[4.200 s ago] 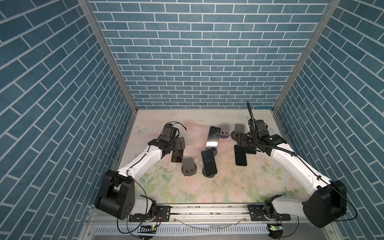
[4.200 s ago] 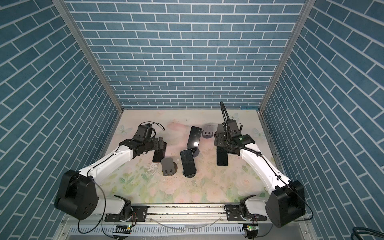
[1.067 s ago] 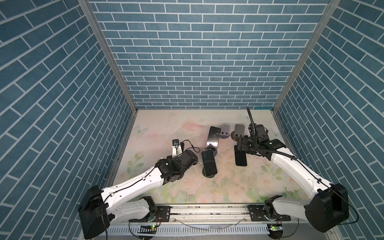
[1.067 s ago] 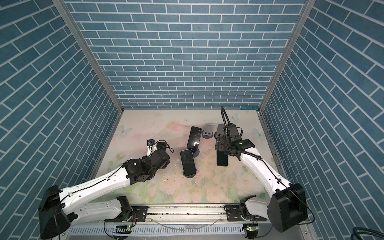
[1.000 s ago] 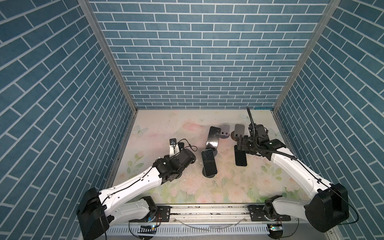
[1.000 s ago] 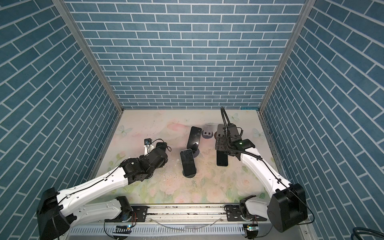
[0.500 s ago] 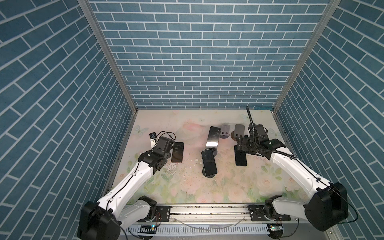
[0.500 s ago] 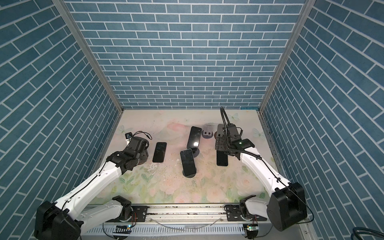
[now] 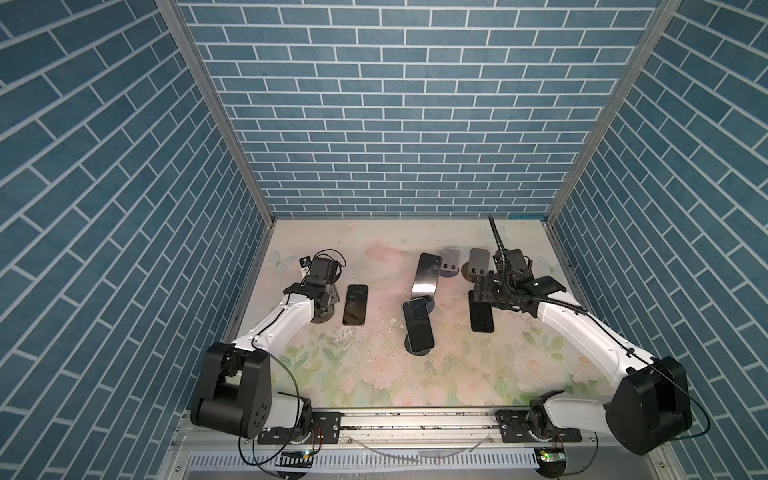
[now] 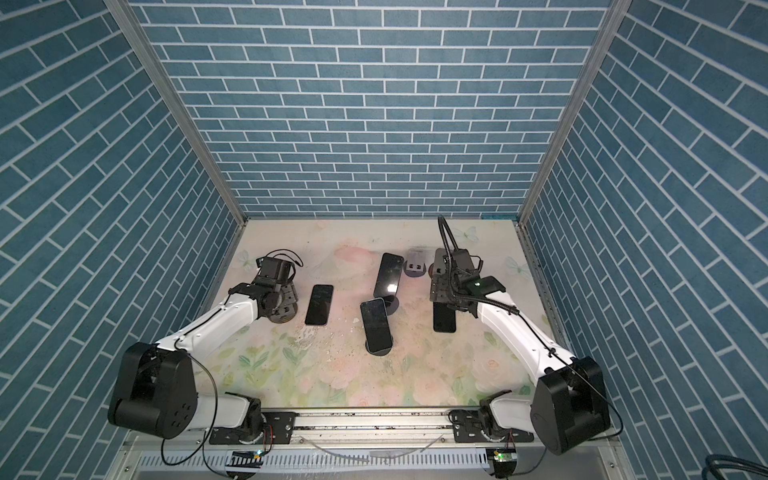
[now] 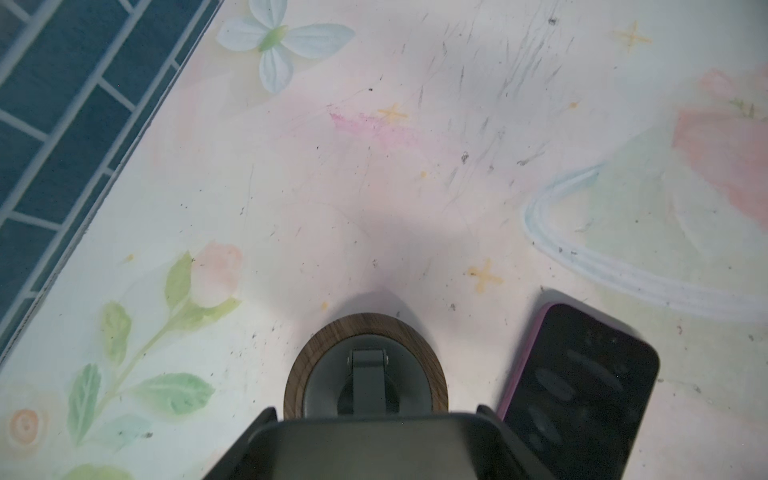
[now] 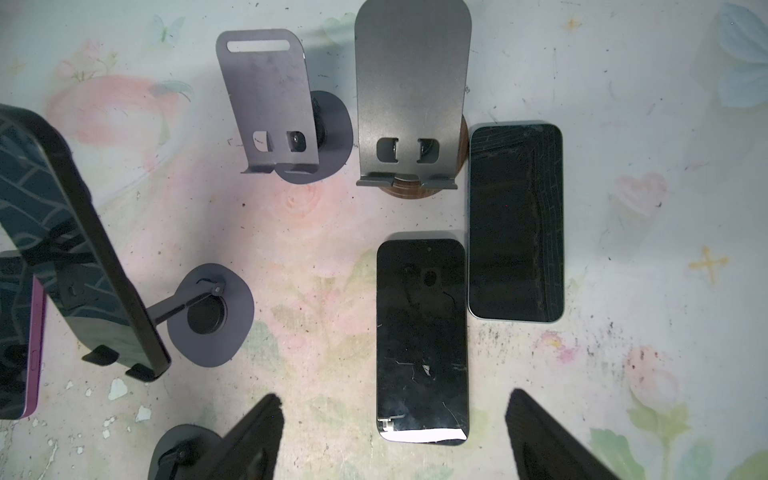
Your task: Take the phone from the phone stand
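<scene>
The left gripper will next move down to set the round wooden base on the bare tabletop beside the purple-edged phone and release the plate, as that stand is empty.
My left gripper (image 9: pixel 322 300) (image 11: pixel 376 413) is shut on the grey plate of an empty phone stand (image 11: pixel 365 374) with a round wooden base, low over the table at the far left. A purple-edged phone (image 9: pixel 355 304) (image 11: pixel 577 390) lies flat right beside it. Two dark phones (image 9: pixel 427 276) (image 9: pixel 417 326) lean on stands in the middle. My right gripper (image 9: pixel 484 291) (image 12: pixel 392 415) hangs open over a black phone (image 12: pixel 422 332) that lies flat. A cracked phone (image 12: pixel 515 220) lies next to that one.
Two empty grey stands (image 12: pixel 266 99) (image 12: pixel 411 95) stand at the back, just beyond the flat phones. The left brick wall (image 11: pixel 62 104) runs close to my left gripper. Small white flakes (image 9: pixel 392 331) litter the floral table.
My left gripper has carried the stand from the middle of the table leftwards, past the flat phone, to the far left. The right arm has moved only slightly.
</scene>
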